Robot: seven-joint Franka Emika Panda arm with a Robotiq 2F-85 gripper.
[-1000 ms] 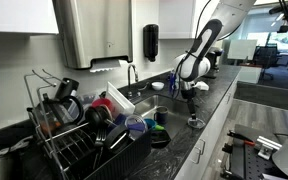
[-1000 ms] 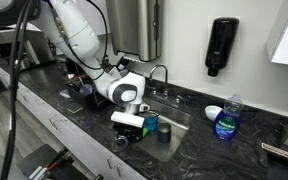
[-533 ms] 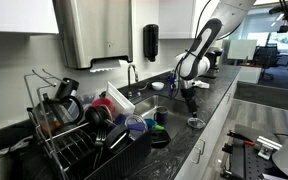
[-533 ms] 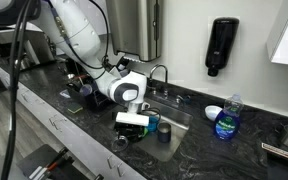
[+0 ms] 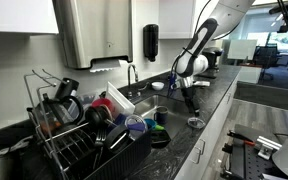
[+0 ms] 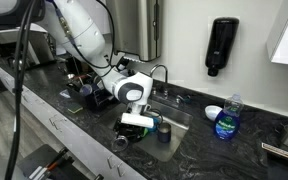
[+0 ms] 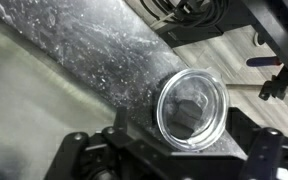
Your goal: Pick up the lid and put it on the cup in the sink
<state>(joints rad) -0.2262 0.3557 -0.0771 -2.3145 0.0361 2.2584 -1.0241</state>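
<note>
My open gripper lowers toward the lid's rim on the sink side next and closes its fingers there, since they still hang spread above the lid.
The lid [image 7: 192,108] is a clear round disc lying on the speckled black counter by its front edge; it also shows as the lid [image 5: 194,122] and the lid [image 6: 121,141] in both exterior views. My gripper [image 7: 174,158] hangs just above it, open, its dark fingers [image 7: 76,150] spread wide to either side without touching the lid. In the exterior views the gripper [image 5: 189,100] [image 6: 136,126] points down at the counter beside the sink. The cup [image 6: 164,129], dark with a grey rim, stands in the sink [image 6: 184,118] right next to the gripper.
A dish rack [image 5: 74,130] full of dishes stands at one end of the counter. Behind the sink is a faucet [image 6: 160,74]. A blue soap bottle [image 6: 225,118] and a white bowl [image 6: 213,112] sit beyond it. The counter's front edge drops to the floor [image 7: 214,50].
The gripper has shifted slightly over the lid. Its jaws stay open; the lid and cup have not moved.
</note>
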